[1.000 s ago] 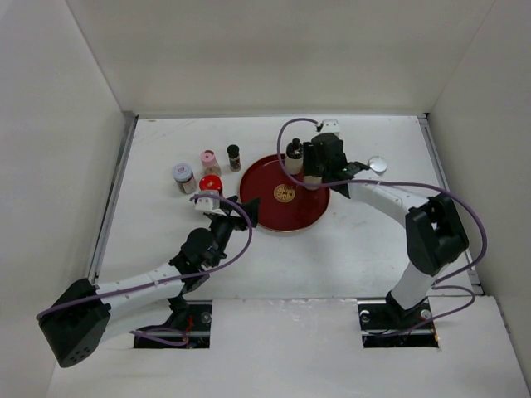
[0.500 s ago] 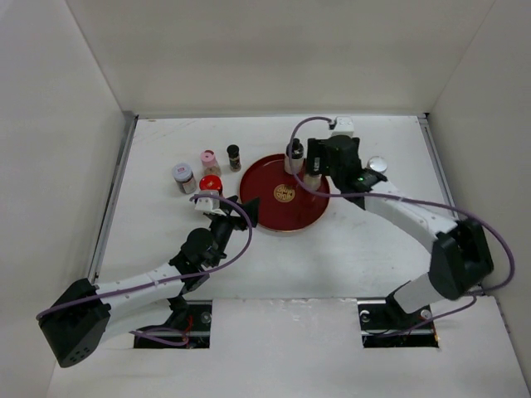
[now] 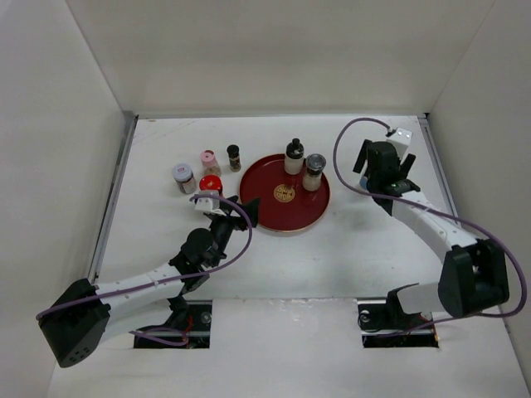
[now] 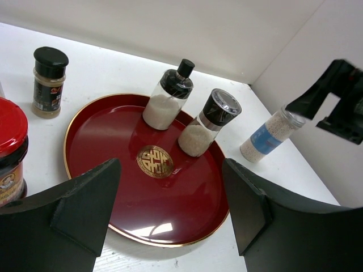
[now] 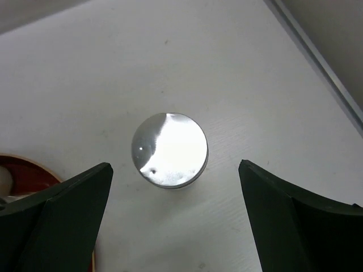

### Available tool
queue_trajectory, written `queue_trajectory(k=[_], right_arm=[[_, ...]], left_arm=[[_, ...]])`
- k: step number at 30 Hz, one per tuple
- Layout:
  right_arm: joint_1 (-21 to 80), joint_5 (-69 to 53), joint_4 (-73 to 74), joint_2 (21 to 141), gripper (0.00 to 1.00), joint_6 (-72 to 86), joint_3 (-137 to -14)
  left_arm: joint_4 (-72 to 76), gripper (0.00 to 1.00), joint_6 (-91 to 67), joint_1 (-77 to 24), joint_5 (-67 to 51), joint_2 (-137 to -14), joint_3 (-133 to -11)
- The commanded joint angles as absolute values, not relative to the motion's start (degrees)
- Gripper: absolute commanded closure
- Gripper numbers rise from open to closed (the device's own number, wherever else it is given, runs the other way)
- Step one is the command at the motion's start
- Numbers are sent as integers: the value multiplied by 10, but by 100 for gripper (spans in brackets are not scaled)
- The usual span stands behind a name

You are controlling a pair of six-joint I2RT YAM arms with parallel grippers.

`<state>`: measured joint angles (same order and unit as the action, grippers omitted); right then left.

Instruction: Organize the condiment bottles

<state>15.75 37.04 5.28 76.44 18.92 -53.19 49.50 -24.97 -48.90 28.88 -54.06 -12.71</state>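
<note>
The silver cap (image 5: 170, 150) is centered between the open fingers of my right gripper, so next I will move that gripper straight down over the cap and close it on the bottle.
Two condiment bottles stand on the round dark-red tray (image 3: 280, 217): a black-nozzle bottle (image 3: 294, 156) and a grey-capped shaker (image 3: 314, 172). Left of the tray stand the white-lilac-capped jar (image 3: 182, 177), the pink-capped jar (image 3: 210, 161), the black-capped jar (image 3: 234, 157) and the red-capped jar (image 3: 211, 184). My right gripper (image 5: 174, 166) hangs open straight above the silver-capped bottle (image 5: 170, 149), a finger on each side and well apart from it. That bottle (image 4: 271, 134), blue-labelled, stands right of the tray (image 4: 105, 141). My left gripper (image 4: 171, 170) is open and empty at the tray's near-left rim.
In the top view my right gripper (image 3: 383, 174) covers the silver-capped bottle, close to the table's right rail (image 3: 440, 166). White walls enclose the table on three sides. The red-capped jar (image 4: 11, 147) sits just left of my left gripper (image 3: 242, 207).
My right gripper opened, left the grey-capped shaker standing on the tray, and swung right to hover over the silver-capped bottle. The left arm has not moved.
</note>
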Motion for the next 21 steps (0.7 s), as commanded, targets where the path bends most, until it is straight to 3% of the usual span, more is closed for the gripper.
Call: queue_trajectory(k=[1, 6, 8, 12, 14, 21], right_arm=[[131, 344, 29, 783, 0, 204, -540], [102, 287, -2, 831, 1, 204, -553], [102, 287, -9, 838, 9, 205, -555], [103, 292, -39, 836, 38, 194, -547], [114, 304, -44, 817, 45, 192, -539], [226, 358, 11, 687, 50, 191, -493]], left_arm=[[519, 29, -257, -493, 285, -538, -125], [519, 29, -257, -492, 285, -541, -126], [519, 29, -257, -492, 285, -541, -126], [519, 29, -257, -493, 285, -546, -127], [519, 29, -257, -493, 285, -545, -127], [519, 29, -257, -491, 285, -543, -127]])
